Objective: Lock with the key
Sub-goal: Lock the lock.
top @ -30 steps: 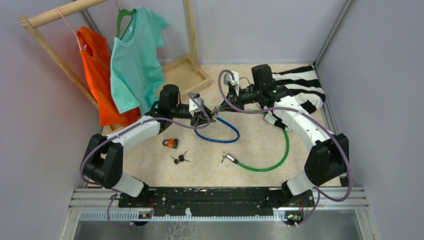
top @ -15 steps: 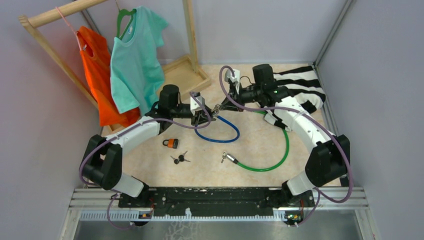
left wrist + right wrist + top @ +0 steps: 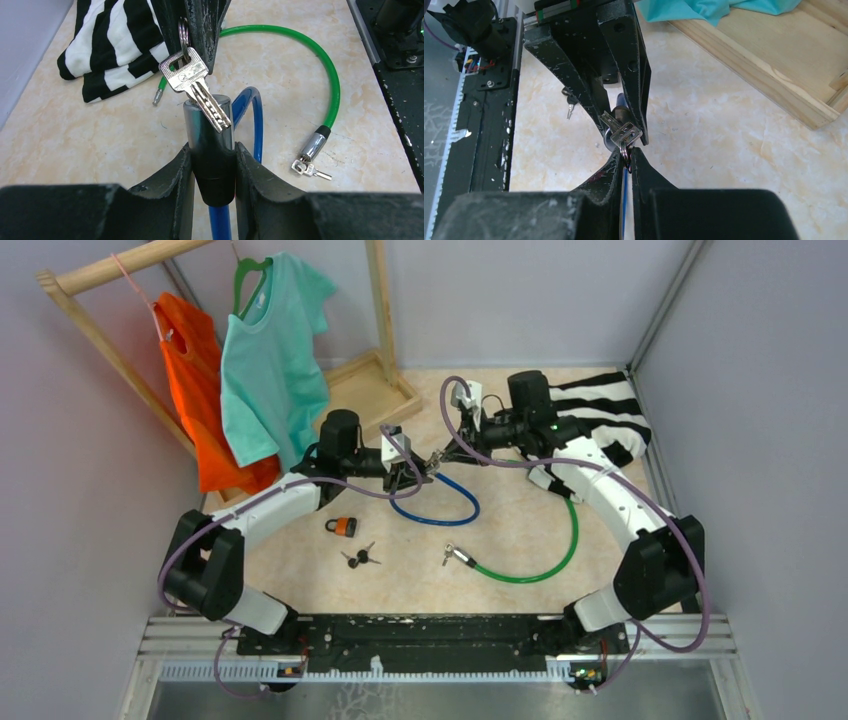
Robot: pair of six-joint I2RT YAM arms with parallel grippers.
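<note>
The spot on the tabletop by the rack's base is lower and farther outward, so my left gripper should move outward and down next to release the lock's body [image 3: 210,150] there.
My left gripper [image 3: 212,165] is shut on the black-and-chrome lock barrel [image 3: 210,150] of the blue cable lock [image 3: 435,500], holding it raised. My right gripper [image 3: 626,152] is shut on the key ring of a small silver key bunch [image 3: 192,82]. The keys hang against the barrel's chrome top, blades slanting across it; whether a blade is in the keyhole I cannot tell. In the top view the two grippers meet tip to tip, the left gripper [image 3: 412,472] just left of the right gripper [image 3: 445,452]. The keys show in the right wrist view [image 3: 621,131] too.
A green cable lock [image 3: 540,565] with keys in its barrel [image 3: 455,556] lies at front right. An orange padlock [image 3: 343,527] and loose black-headed keys [image 3: 360,559] lie front left. A striped cloth [image 3: 600,425] is behind right; a wooden clothes rack [image 3: 375,380] with shirts stands left.
The right gripper has shifted slightly right and the left has stayed in place, both keeping their holds. The keys stay at the barrel's top.
</note>
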